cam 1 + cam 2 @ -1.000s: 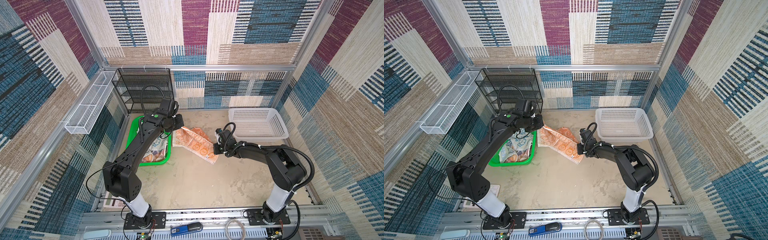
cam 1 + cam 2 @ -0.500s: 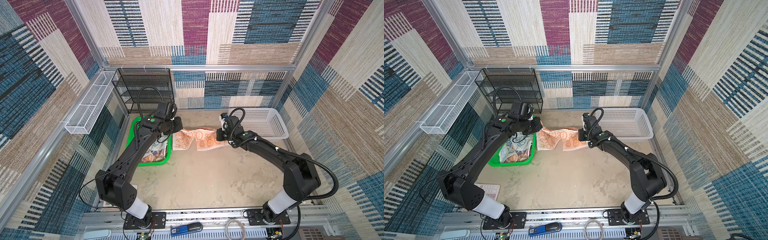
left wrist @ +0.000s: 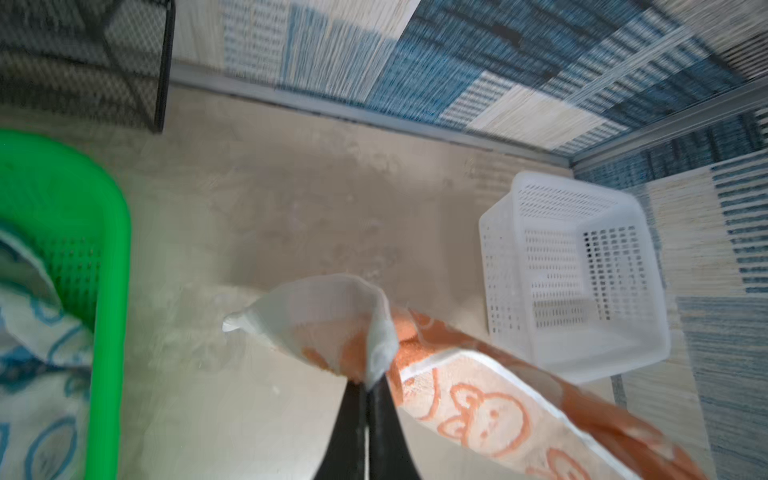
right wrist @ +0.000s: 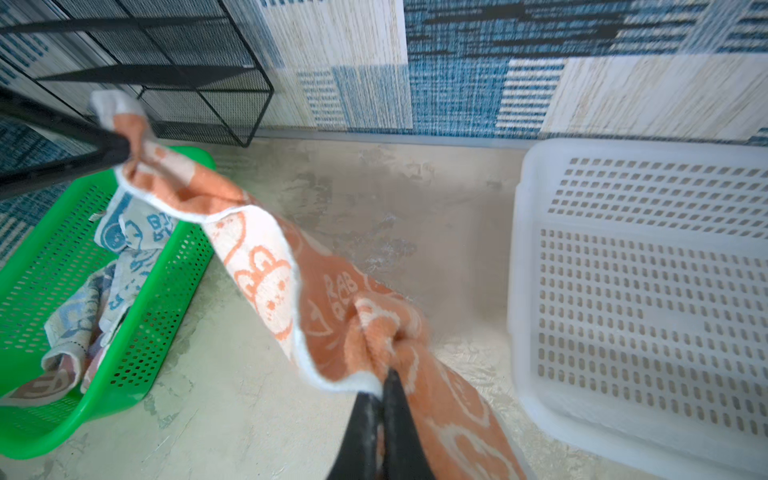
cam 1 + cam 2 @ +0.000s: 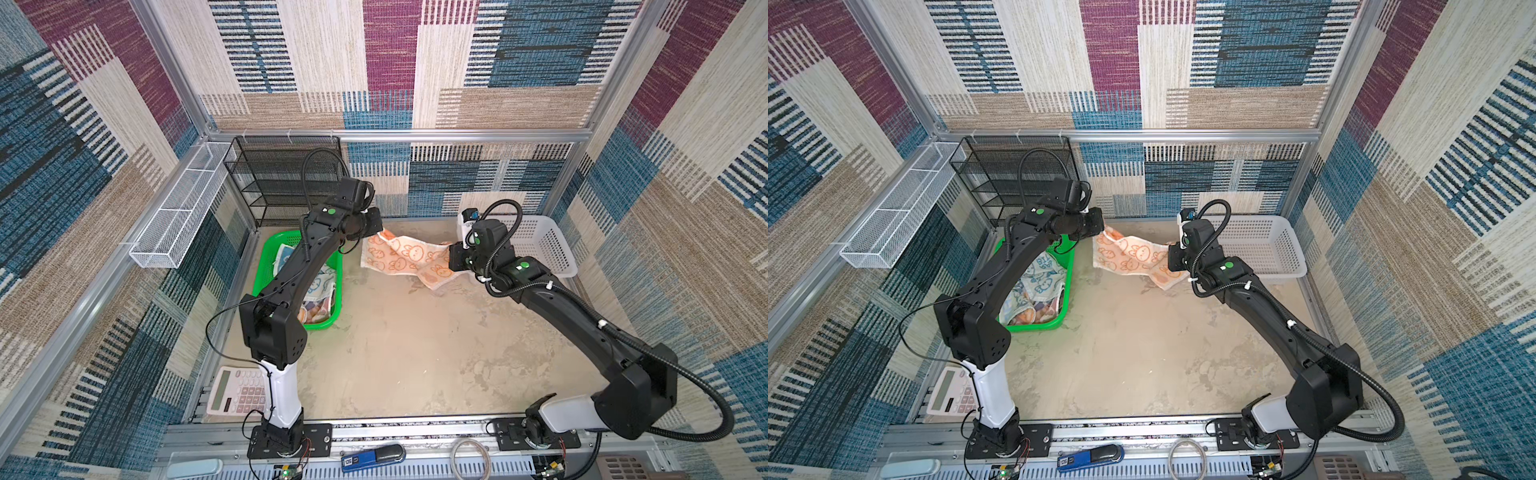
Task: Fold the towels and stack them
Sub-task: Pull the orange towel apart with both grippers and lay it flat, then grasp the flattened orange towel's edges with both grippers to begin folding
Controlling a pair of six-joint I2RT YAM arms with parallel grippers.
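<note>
I will next pull my right gripper back and down and let go of the orange towel's edge on the bare tabletop, because the tabletop is open below and back.
An orange towel (image 5: 405, 257) (image 5: 1133, 257) with white rabbit drawings hangs stretched in the air between my two grippers, above the back of the table. My left gripper (image 5: 372, 232) (image 3: 365, 384) is shut on one corner of it, next to the green basket. My right gripper (image 5: 451, 259) (image 4: 380, 384) is shut on the opposite edge of the orange towel (image 4: 291, 266), and the loose end droops below that grip. Two more towels, a blue-patterned one (image 5: 1044, 276) and a whitish one (image 5: 1027, 316), lie crumpled in the green basket (image 5: 1059, 322).
A white perforated basket (image 5: 552, 249) stands at the back right, just behind my right gripper. A black mesh shelf (image 5: 286, 178) stands at the back left, a white wire tray (image 5: 178, 216) hangs on the left wall, and a calculator (image 5: 235, 390) lies at the front left.
My right gripper has risen almost straight up from the table's middle, lifting the orange towel. The towel still hangs spread between both grippers.
</note>
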